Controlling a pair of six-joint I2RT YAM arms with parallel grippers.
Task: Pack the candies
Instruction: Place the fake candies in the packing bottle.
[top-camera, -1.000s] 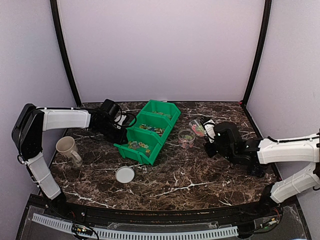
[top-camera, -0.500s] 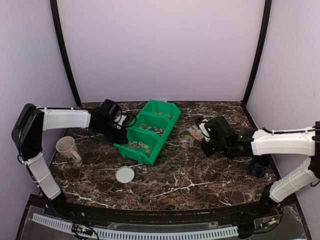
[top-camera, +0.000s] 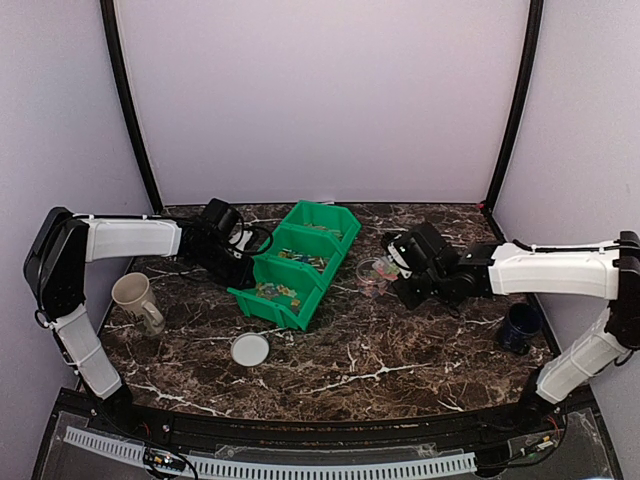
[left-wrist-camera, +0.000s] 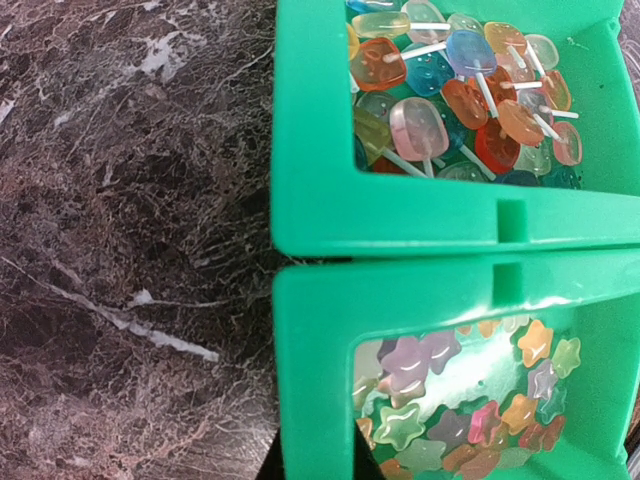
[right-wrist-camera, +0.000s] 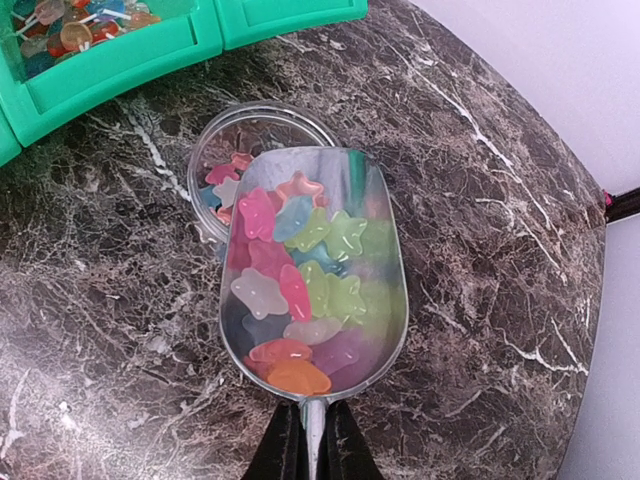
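Note:
I should lower my left gripper a little next and then open it to let go of the bin's side (top-camera: 243, 291) (left-wrist-camera: 317, 430) between its fingers, because the filled scoop hangs outside the bin.
The candies are small translucent star-shaped sweets in mixed colours. A heap of them (right-wrist-camera: 300, 270) lies in a clear scoop (right-wrist-camera: 380, 300), and my right gripper (right-wrist-camera: 312, 440) is shut on the scoop's handle. The scoop's front end hangs over a clear cup (right-wrist-camera: 215, 150) that holds a few candies. In the top view the right gripper (top-camera: 402, 272) is just right of the cup (top-camera: 372, 277). More star candies (left-wrist-camera: 450, 400) and lollipops (left-wrist-camera: 450, 90) fill the green bin (left-wrist-camera: 310, 210). My left gripper (left-wrist-camera: 313, 462) is shut on the bin's wall, at the bin's left side (top-camera: 243, 270).
The green bin (top-camera: 300, 262) stands diagonally at the table's middle back. A beige mug (top-camera: 135, 297) stands at the left, a white lid (top-camera: 250, 349) lies in front of the bin, and a dark blue mug (top-camera: 520, 327) stands at the right. A white wall stands behind the bin.
My right arm has moved left with the loaded scoop, from right of the cup to over its rim, uncovering the dark blue mug. The left arm has not moved.

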